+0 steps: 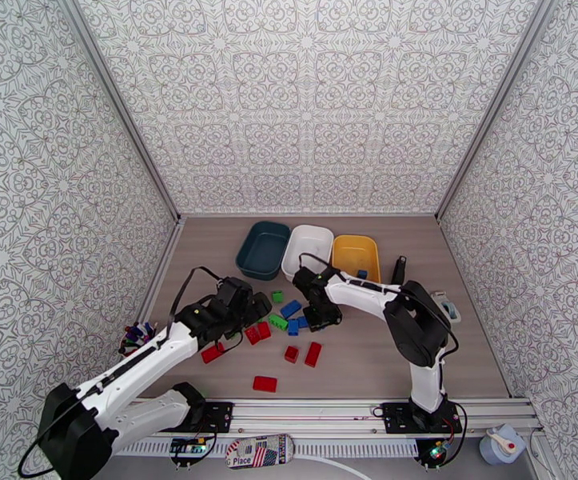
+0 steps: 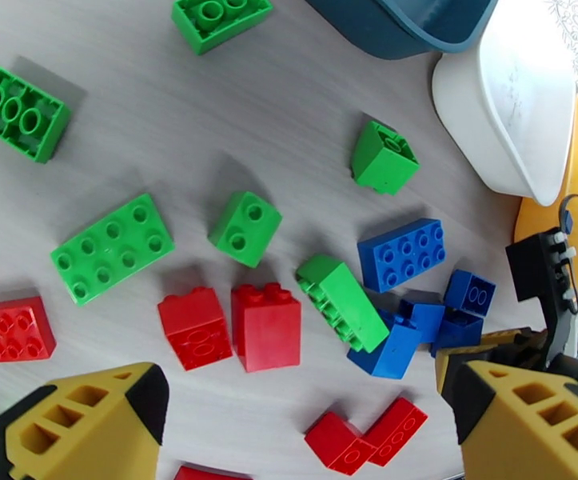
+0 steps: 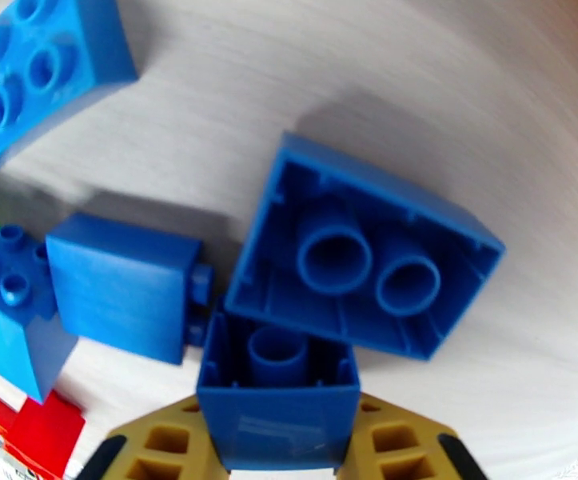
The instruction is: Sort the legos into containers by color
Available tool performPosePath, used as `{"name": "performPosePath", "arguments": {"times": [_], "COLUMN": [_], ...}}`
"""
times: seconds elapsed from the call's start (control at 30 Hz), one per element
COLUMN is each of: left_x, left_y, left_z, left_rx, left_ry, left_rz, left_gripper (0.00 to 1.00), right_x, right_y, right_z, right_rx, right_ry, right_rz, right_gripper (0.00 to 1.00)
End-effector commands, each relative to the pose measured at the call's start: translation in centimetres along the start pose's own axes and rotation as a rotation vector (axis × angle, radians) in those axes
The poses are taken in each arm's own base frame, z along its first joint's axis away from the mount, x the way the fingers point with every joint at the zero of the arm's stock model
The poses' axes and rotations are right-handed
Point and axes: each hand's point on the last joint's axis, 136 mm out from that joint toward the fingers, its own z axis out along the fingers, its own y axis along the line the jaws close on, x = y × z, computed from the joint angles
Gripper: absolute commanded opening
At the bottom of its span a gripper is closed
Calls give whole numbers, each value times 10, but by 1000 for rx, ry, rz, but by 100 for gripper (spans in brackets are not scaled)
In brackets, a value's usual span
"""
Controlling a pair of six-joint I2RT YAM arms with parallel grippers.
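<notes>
My right gripper will lift the small upturned blue brick next and then carry it outward over the yellow tub (image 1: pixel 355 256), as the tub already holds a blue brick.
Red, green and blue legos lie scattered mid-table, among them a green brick (image 1: pixel 278 321) and a red brick (image 1: pixel 265 383). Behind them stand the teal tub (image 1: pixel 263 250), white tub (image 1: pixel 308 250) and yellow tub (image 1: pixel 355 256); a blue brick (image 1: pixel 361 274) lies in the yellow one. My right gripper (image 1: pixel 320 316) (image 3: pixel 277 418) is low over the blue cluster, shut on a small upturned blue brick (image 3: pixel 277 394) that touches a larger upturned blue brick (image 3: pixel 364 266). My left gripper (image 1: pixel 253 310) (image 2: pixel 303 390) hovers open above two red bricks (image 2: pixel 233 326), holding nothing.
A pink cup of pens (image 1: pixel 135 336) stands by the left wall. A black object (image 1: pixel 399 270) and a small white device (image 1: pixel 446 307) sit near the right wall. The two grippers are close together over the pile. Patterned walls enclose three sides.
</notes>
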Motion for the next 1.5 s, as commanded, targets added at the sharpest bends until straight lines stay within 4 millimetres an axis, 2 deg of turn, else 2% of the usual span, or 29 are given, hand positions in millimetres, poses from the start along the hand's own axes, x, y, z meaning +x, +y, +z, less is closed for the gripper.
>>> {"name": "performPosePath", "arguments": {"times": [0.0, 0.17, 0.37, 0.47, 0.67, 0.8, 1.0, 1.07, 1.13, 1.27, 1.37, 1.47], "left_x": [-12, -22, -37, -39, -40, -45, -49, -51, -54, -64, -69, -73], "left_y": [-39, -78, -140, -172, -237, -258, -261, -257, -253, -233, -214, -191], "left_z": [-3, -1, 0, 10, 29, 40, 53, 53, 51, 45, 37, 28], "left_rx": [121, 208, 321, 355, 422, 370, 332, 323, 318, 277, 249, 214], "left_ry": [-6, -9, -6, 54, 160, 177, 199, 196, 190, 143, 112, 79], "left_rz": [36, 119, 242, 290, 376, 428, 424, 413, 402, 374, 355, 328], "left_gripper": [99, 99, 99, 99, 99, 99, 99, 98, 98, 98, 98, 98], "right_x": [-7, -20, -51, -69, -98, -114, -125, -126, -125, -121, -117, -112], "right_y": [-11, -35, -71, -88, -132, -160, -179, -182, -185, -187, -182, -169], "right_z": [-39, -76, -115, -128, -138, -135, -130, -128, -129, -131, -133, -135], "right_rx": [-17, -64, -127, -176, -195, -174, -99, -88, -73, -62, -79, -103], "right_ry": [-77, -152, -249, -285, -314, -304, -271, -264, -265, -269, -280, -292], "right_rz": [42, 127, 258, 337, 481, 555, 574, 577, 578, 568, 552, 518], "right_gripper": [27, 26, 22, 22, 22, 22, 29, 36, 48, 60, 62, 62]}}
